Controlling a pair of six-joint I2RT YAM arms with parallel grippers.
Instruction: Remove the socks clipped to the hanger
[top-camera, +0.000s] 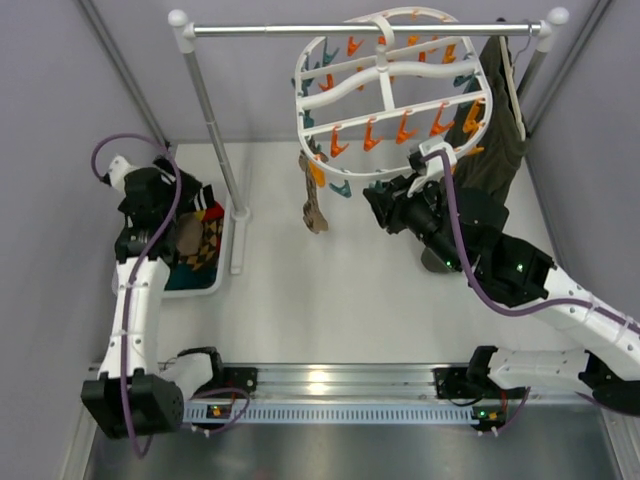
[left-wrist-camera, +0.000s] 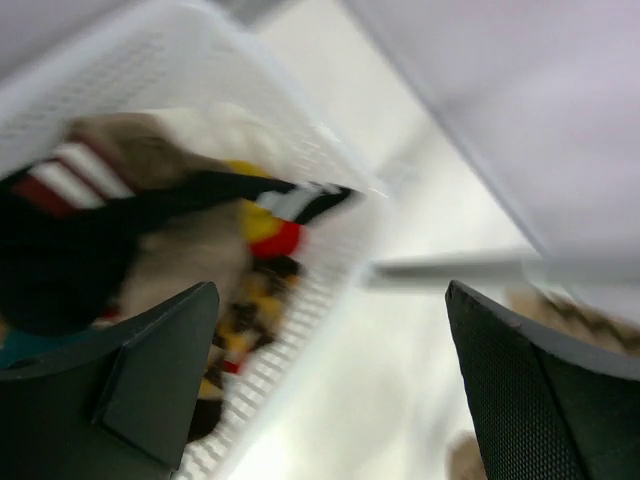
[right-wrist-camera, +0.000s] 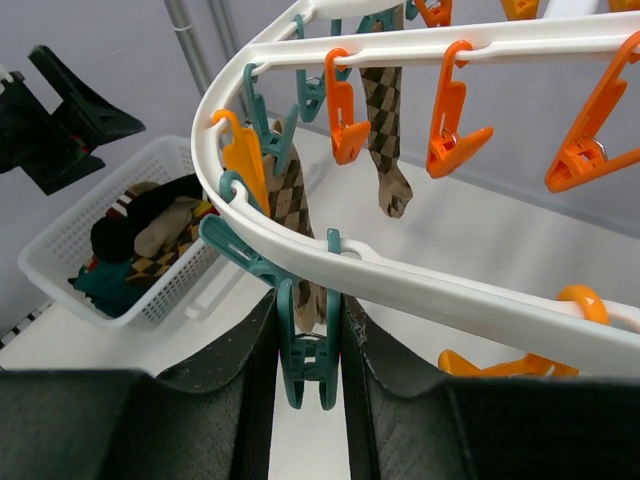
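Next, my left gripper will swing away from the basket, turning toward the hanger, onto the lower end of the nearer argyle sock, which dangles below the hanger rim (right-wrist-camera: 420, 285).
The white oval hanger (top-camera: 386, 80) hangs from the rail, with orange and teal pegs around it. Two brown argyle socks (top-camera: 316, 205) dangle from its left side. In the right wrist view one argyle sock (right-wrist-camera: 291, 190) hangs just behind a teal peg (right-wrist-camera: 308, 350), the other (right-wrist-camera: 382, 110) further back under the hanger rim (right-wrist-camera: 420, 285). My right gripper (right-wrist-camera: 308, 370) is shut on that teal peg, at the hanger's lower edge (top-camera: 375, 205). My left gripper (left-wrist-camera: 330, 370) stands open and holds nothing, over the white basket (left-wrist-camera: 300, 340), where a striped-cuff sock (left-wrist-camera: 90, 170) and other socks lie.
The basket (top-camera: 225, 245) sits at the left by the rail's foot. A metal clothes rail (top-camera: 360, 30) spans the back on an upright post (top-camera: 215, 130). A dark olive garment (top-camera: 495, 110) hangs at the rail's right end, beside my right arm.
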